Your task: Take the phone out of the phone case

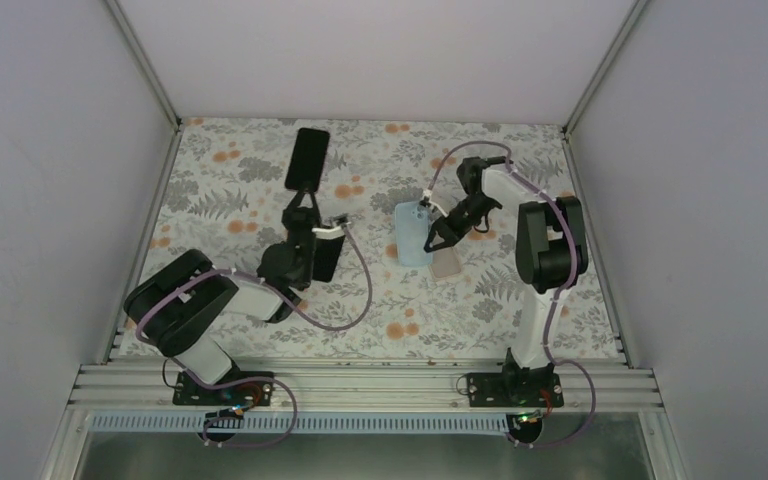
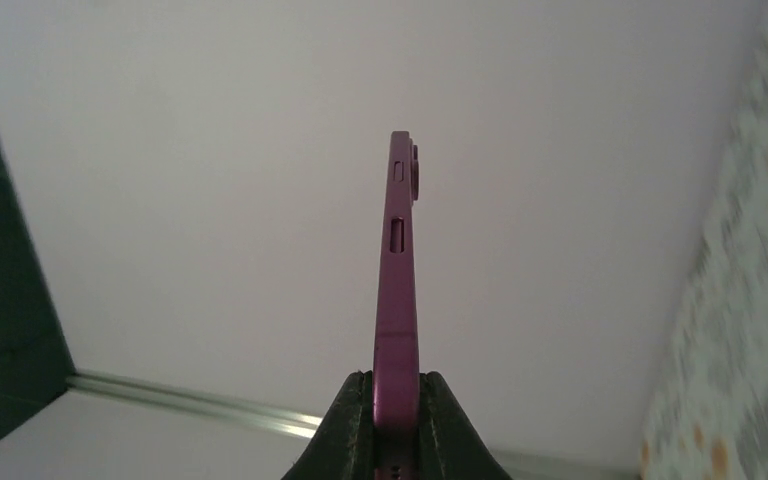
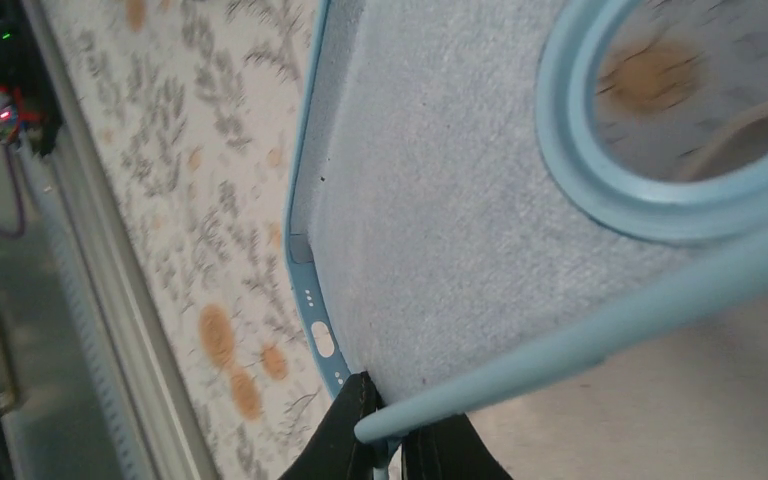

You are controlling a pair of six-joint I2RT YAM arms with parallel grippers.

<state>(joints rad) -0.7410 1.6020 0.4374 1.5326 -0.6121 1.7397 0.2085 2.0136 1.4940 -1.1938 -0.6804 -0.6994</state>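
Observation:
The beige piece lies under the empty case's edge, so my right gripper needs to move down and to the left in the top view next, onto open floral cloth point(image 1: 385, 290) point(image 3: 259, 245).
The phone point(image 1: 308, 158) is out of the case, with a dark screen and a purple frame. My left gripper point(image 1: 305, 198) is shut on its lower end and holds it in the air over the far left of the table. In the left wrist view the phone's purple edge point(image 2: 397, 290) stands upright between the black fingers point(image 2: 352, 432). The light blue phone case point(image 1: 411, 233) is empty, its grey lining point(image 3: 440, 170) and camera ring showing. My right gripper point(image 1: 432, 236) is shut on the case's rim; in the right wrist view it point(image 3: 392, 445) pinches the blue edge.
A flat beige piece point(image 1: 447, 264) lies on the floral cloth point(image 1: 380, 310) just under and near the case; it also shows in the right wrist view point(image 3: 660, 400). White walls stand on three sides, and an aluminium rail point(image 1: 360, 385) runs along the near edge.

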